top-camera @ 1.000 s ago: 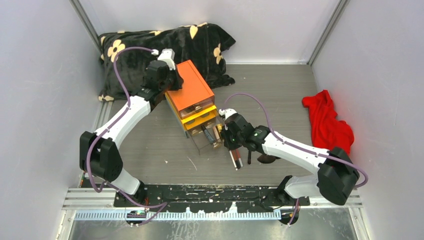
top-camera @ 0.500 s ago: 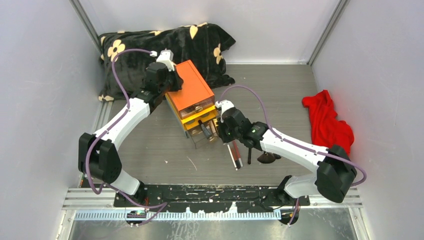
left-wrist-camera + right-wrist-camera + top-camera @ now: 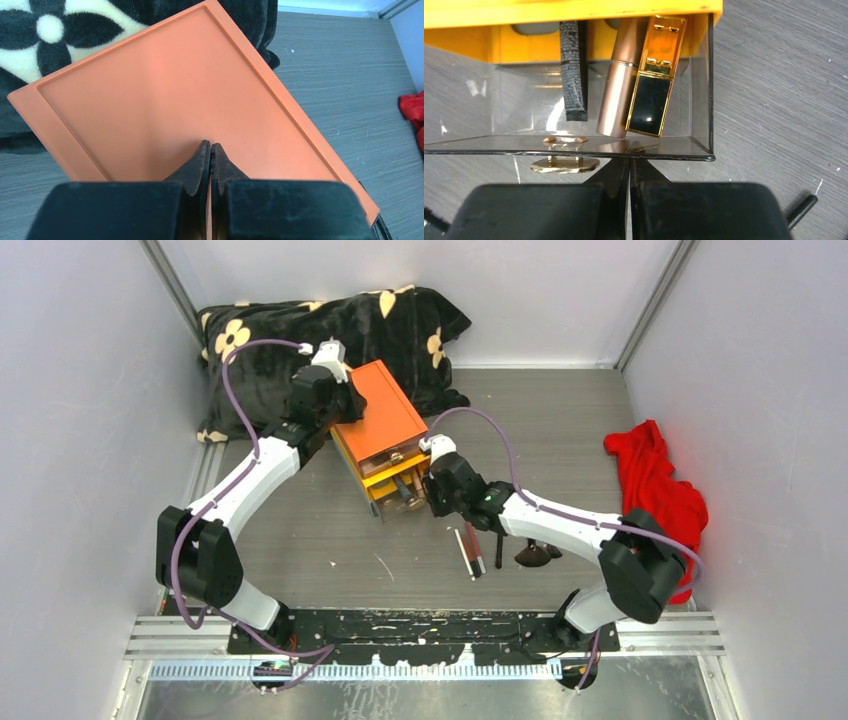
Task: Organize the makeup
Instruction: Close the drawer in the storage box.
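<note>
My right gripper pushes outward against the drawer's front side (image 3: 408,508) (image 3: 634,147) toward the yellow frame next, then opens and backs away, as the drawer's front side is just outward of the gripper's fingers.
The makeup is split between a drawer and the table. In the right wrist view a clear drawer (image 3: 704,90) holds a black tube (image 3: 572,70), a rose-gold tube (image 3: 616,85) and a gold-and-black tube (image 3: 655,75). My right gripper (image 3: 629,161) is shut, its tips against the drawer's front wall beside the gold handle (image 3: 565,164). On the table lie thin tubes (image 3: 471,552) and a black brush (image 3: 533,557). My left gripper (image 3: 210,146) is shut and empty, its tips resting on the orange box top (image 3: 150,100).
The orange-topped box (image 3: 385,415) stands at the centre back of the table. Behind it lies a black flowered pillow (image 3: 380,320). A red cloth (image 3: 655,485) lies at the right wall. Grey walls close in both sides.
My right gripper has moved back and left, and the clear drawer has slid with it partway into the box. The left gripper stays on the box top.
</note>
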